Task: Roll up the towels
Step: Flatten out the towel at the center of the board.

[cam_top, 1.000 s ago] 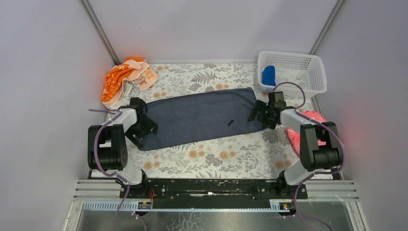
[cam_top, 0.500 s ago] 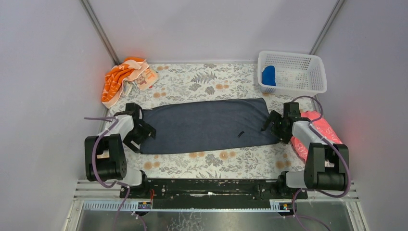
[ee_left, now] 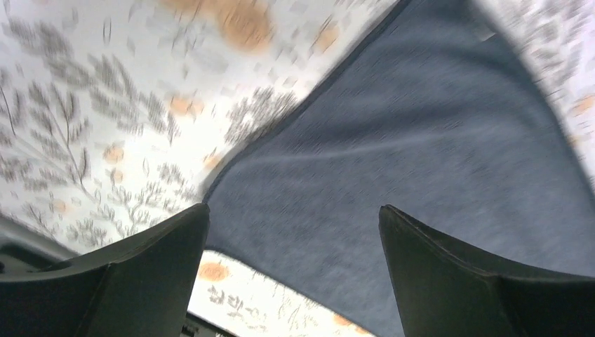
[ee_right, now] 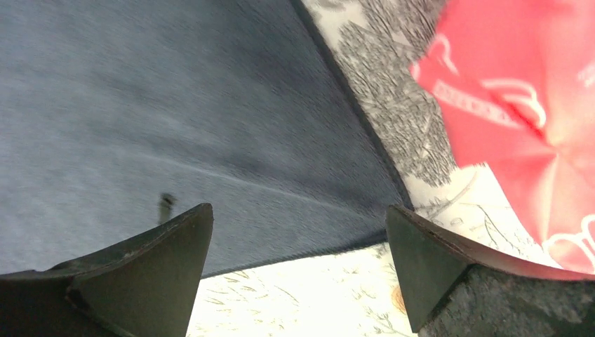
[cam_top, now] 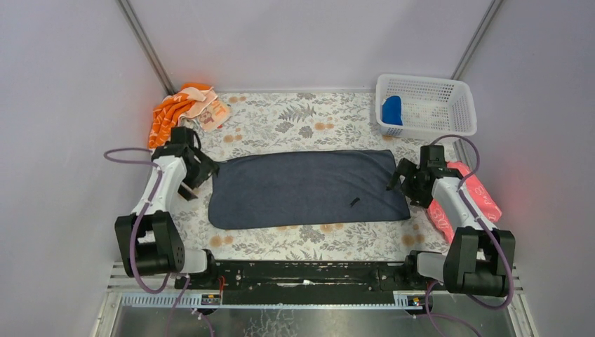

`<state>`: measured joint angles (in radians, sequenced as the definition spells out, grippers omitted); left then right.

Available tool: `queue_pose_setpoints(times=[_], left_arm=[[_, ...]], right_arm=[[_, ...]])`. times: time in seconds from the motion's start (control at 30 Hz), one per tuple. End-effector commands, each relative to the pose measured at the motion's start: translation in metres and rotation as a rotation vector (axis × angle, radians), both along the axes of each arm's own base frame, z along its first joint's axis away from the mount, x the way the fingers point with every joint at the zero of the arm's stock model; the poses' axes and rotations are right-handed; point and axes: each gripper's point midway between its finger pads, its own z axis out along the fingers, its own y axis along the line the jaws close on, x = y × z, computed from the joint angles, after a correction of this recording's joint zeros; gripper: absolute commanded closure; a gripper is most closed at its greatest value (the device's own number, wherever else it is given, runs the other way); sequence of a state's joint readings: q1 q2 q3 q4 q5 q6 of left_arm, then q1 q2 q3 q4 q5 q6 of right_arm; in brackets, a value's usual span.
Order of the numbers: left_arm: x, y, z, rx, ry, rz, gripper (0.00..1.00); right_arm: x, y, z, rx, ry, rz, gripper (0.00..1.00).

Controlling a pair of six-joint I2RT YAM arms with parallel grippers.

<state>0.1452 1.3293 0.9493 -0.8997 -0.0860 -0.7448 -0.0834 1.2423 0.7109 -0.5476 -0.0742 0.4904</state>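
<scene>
I should next move my left gripper outward and down onto the grey towel's far corner by the orange cloth (cam_top: 217, 163), because that uncovered tip is outward of my gripper and below it.
The dark slate-grey towel (cam_top: 309, 187) lies flat and spread on the floral table; it also shows in the left wrist view (ee_left: 421, 175) and the right wrist view (ee_right: 175, 126). A blue towel (cam_top: 391, 109) sits rolled in the white basket (cam_top: 459, 123) at the back right. My left gripper (cam_top: 199, 173) is open and empty, just off the grey towel's left edge. My right gripper (cam_top: 401, 184) is open and empty, at the towel's right edge. In the wrist views the left gripper (ee_left: 295, 217) and the right gripper (ee_right: 298, 217) each hover above a towel corner.
An orange and white cloth (cam_top: 179, 114) lies bunched at the back left. A red printed cloth (cam_top: 463, 200) lies at the right edge, under my right arm, and shows in the right wrist view (ee_right: 526, 98). Grey walls close in on both sides.
The grey towel was pulled flat and straight, then let go. My left gripper has lifted and moved back-left off it; my right gripper has moved right and opened beside the towel's edge.
</scene>
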Motion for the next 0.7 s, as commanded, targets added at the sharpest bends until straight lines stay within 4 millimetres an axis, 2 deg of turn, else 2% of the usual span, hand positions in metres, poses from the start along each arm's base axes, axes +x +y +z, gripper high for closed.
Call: queue_pose_setpoints(times=[0.0,0.13,0.3,0.37,0.47,0.67], left_arm=[[0.040,0.030,0.016,0.138,-0.025,-0.060,0.10],[0.068,0.031,0.014,0.134,-0.029,-0.113,0.12],[0.107,0.029,0.005,0.093,-0.040,-0.131,0.22],[0.119,0.027,-0.004,0.071,-0.036,-0.111,0.28],[0.135,0.029,-0.013,0.057,-0.028,-0.066,0.42],[0.160,0.027,-0.031,0.016,-0.019,-0.005,0.55]], right_arm=[[0.035,0.010,0.032,0.050,-0.151,0.065,0.00],[0.042,0.018,0.037,0.083,-0.195,0.117,0.01],[0.047,0.023,0.034,0.108,-0.215,0.135,0.02],[0.049,0.025,0.033,0.125,-0.219,0.137,0.02],[0.051,0.026,0.032,0.130,-0.219,0.143,0.02],[0.051,0.026,0.029,0.124,-0.215,0.155,0.02]])
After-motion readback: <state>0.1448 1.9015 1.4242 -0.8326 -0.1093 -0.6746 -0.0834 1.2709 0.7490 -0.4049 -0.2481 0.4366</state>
